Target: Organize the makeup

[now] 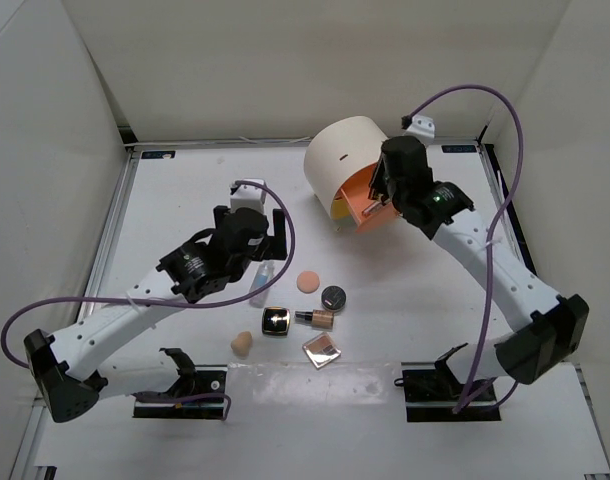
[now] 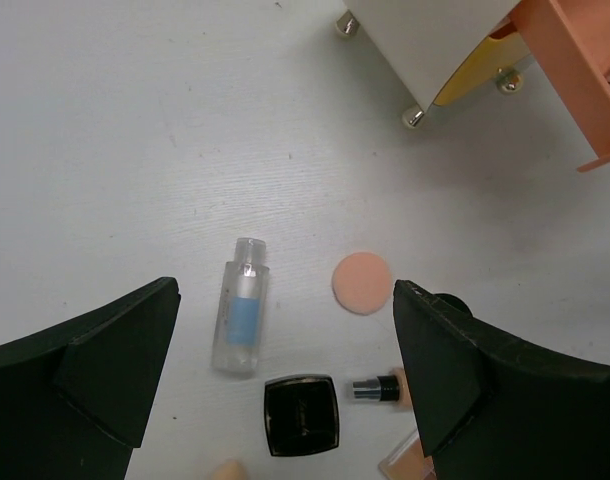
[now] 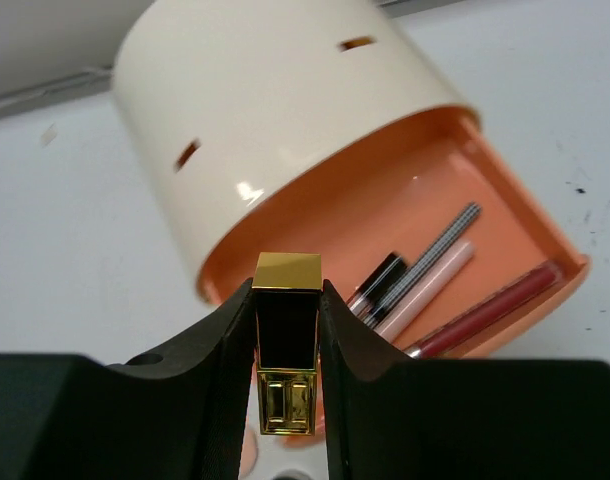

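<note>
I will move my right gripper to the right in the wrist view next, then lower it and let go of the lipstick (image 3: 287, 330), because the open drawer's bare bottom is that way below the gripper.
My right gripper (image 3: 287, 305) is shut on a black and gold lipstick (image 3: 287, 330), held over the open orange drawer (image 3: 385, 215) of the cream cylinder box (image 3: 275, 120). Pink and dark slim tubes (image 3: 425, 285) lie in that drawer. My left gripper (image 2: 285, 290) hangs open above the table, holding nothing. Below it lie a clear little bottle (image 2: 240, 320), a peach round puff (image 2: 362, 283), a square black compact (image 2: 301, 415) and a foundation bottle (image 2: 375, 388). The top view also shows a round black compact (image 1: 333, 296), a mirrored compact (image 1: 322, 348) and a beige sponge (image 1: 242, 344).
The cream box (image 1: 347, 160) stands at the back centre with its drawer (image 1: 370, 205) pulled out toward the right arm (image 1: 465, 240). White walls close in the table on the left, back and right. Purple cables loop from both arms.
</note>
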